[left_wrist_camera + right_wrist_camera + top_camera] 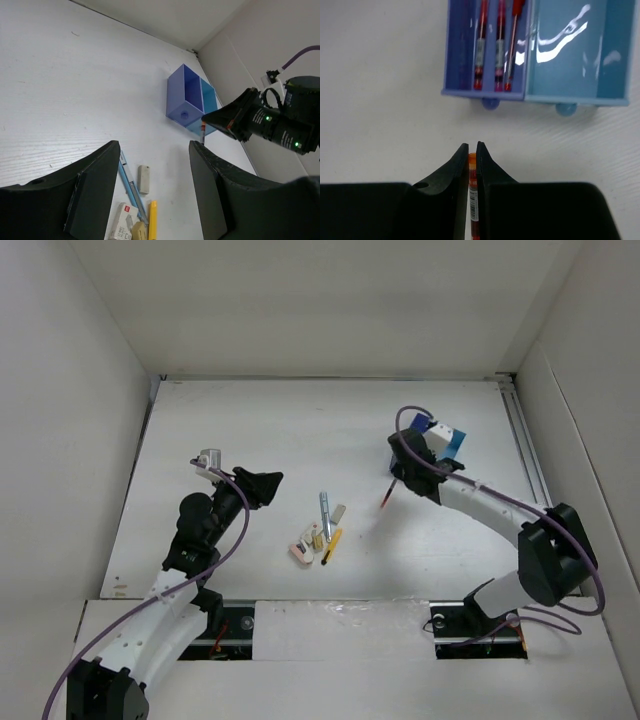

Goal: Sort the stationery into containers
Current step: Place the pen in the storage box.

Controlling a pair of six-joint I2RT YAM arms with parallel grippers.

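I should carry the red pen outward over the purple section of the box with my right gripper and let it go there, so it joins the red pens.
The two-compartment box (pixel 447 440) stands at the back right. In the right wrist view its purple compartment (pixel 465 50) holds red pens (pixel 480 50), and its light blue compartment (pixel 575 50) looks empty. My right gripper (pixel 472 147) is shut on a red pen (pixel 472 165), just short of the box; the pen slants down from it in the top view (pixel 387 497). My left gripper (pixel 270 480) is open and empty, left of the pile. The pile holds a grey-blue pen (pixel 325 510), a grey eraser (pixel 338 513), a yellow-and-black pen (pixel 331 546), a pink eraser (pixel 301 553) and a cream eraser (pixel 317 535).
White walls enclose the table on the left, back and right. A metal rail (pixel 525 455) runs along the right edge behind the box. In the left wrist view the pile (pixel 131 187) lies between and below my open fingers, with the box (pixel 192 97) beyond.
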